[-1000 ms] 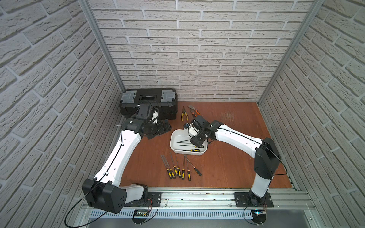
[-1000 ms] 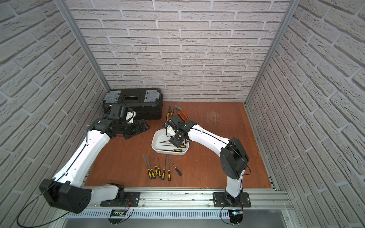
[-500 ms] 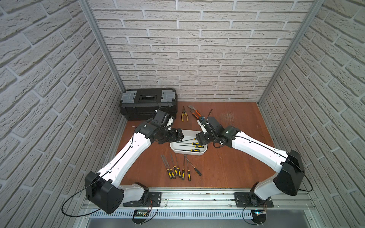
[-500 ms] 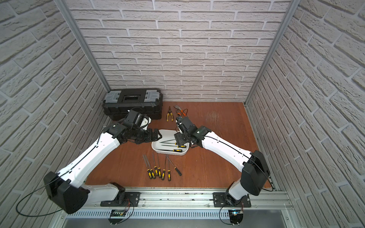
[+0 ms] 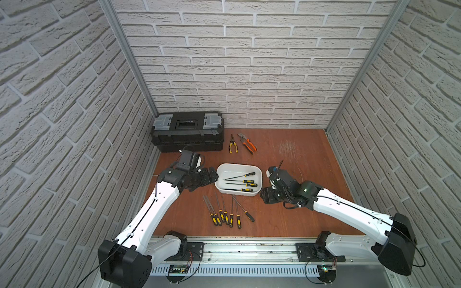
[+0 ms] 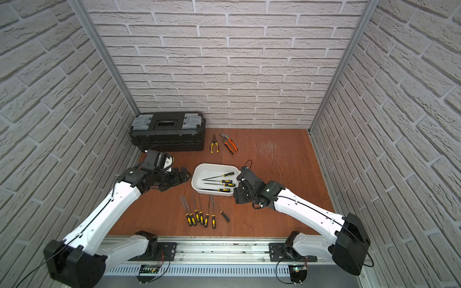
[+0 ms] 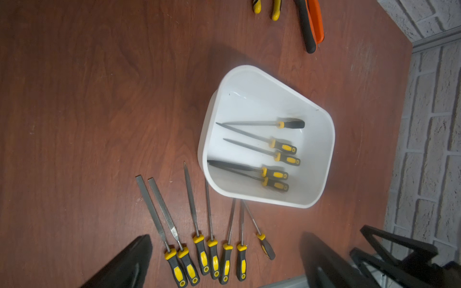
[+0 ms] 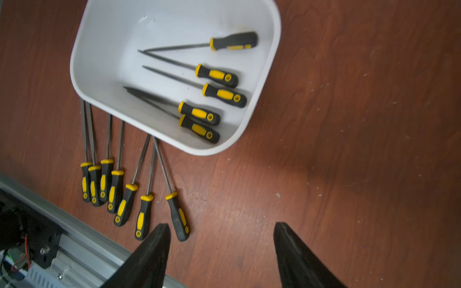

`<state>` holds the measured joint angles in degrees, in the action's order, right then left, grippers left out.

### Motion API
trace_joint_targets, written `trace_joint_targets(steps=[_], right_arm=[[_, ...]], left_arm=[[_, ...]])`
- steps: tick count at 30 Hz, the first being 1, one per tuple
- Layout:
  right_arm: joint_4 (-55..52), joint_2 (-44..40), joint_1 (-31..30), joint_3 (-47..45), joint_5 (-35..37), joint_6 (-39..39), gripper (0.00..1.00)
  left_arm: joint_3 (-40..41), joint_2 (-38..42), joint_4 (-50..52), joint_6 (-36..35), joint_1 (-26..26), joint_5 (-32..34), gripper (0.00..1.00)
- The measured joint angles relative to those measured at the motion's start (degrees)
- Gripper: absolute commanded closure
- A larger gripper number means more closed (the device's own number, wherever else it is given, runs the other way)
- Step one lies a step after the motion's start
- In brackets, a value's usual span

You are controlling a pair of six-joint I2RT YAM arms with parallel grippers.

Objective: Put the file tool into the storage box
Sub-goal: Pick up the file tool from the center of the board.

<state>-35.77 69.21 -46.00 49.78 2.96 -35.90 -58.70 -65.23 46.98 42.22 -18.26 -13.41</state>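
Observation:
The black handle of the nearest file tool (image 5: 249, 216) (image 8: 178, 217) lies apart from the others on bare wood, so my right gripper will move back and down onto it.
The storage box (image 5: 238, 165) (image 6: 214, 164), a white tub, sits mid-table in both top views with several yellow-and-black file tools (image 5: 249, 181) (image 7: 284, 147) (image 8: 217, 74) lying inside. More file tools (image 5: 225, 217) (image 6: 199, 217) (image 7: 212, 254) (image 8: 117, 189) lie in a row on the table just in front of it. My left gripper (image 5: 213, 175) (image 7: 224, 235) hovers at the box's left side, open and empty. My right gripper (image 5: 265, 197) (image 8: 220, 224) hangs off the box's front right corner, open over bare wood.
A black toolbox (image 5: 187, 132) stands at the back left against the wall. Yellow pliers (image 5: 233, 145) and orange pliers (image 5: 248, 144) lie behind the tub. Brick walls close in three sides, and a metal rail (image 5: 249, 249) runs along the front.
My right gripper has drawn back from over the box to its front right corner. My left gripper has come from near the toolbox to the box's left side.

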Motion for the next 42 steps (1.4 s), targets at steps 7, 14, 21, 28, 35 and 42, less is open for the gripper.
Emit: trace_joint_targets(steps=[7, 14, 21, 28, 35, 42], right_arm=[[0.96, 6.93, -4.9, -2.67, -5.86, 1.42, 0.3], [1.77, 15.1, -6.49, 0.28, -7.39, 5.97, 0.34], [2.21, 21.68, -8.9, 5.2, -8.68, 10.88, 0.39], [2.29, 25.35, -10.1, 5.7, -9.4, 12.81, 0.47], [2.14, 29.11, -11.04, 7.93, -8.94, 13.57, 0.58], [1.33, 30.91, -12.31, 9.62, -6.99, 15.37, 0.72]], left_arm=[[-2.84, -3.8, -2.34, 0.22, 1.4, -0.74, 0.02], [-2.84, -2.12, -2.86, 0.26, 5.25, -0.68, 0.02], [-2.84, 2.27, -1.88, -0.13, 8.83, 0.04, 0.02], [-2.84, 2.82, -1.51, -0.59, 9.2, 0.35, 0.02], [-2.91, 1.99, -1.46, -1.42, 9.18, 0.28, 0.02], [-4.35, 0.79, -0.48, -1.86, 8.74, 1.09, 0.02]])
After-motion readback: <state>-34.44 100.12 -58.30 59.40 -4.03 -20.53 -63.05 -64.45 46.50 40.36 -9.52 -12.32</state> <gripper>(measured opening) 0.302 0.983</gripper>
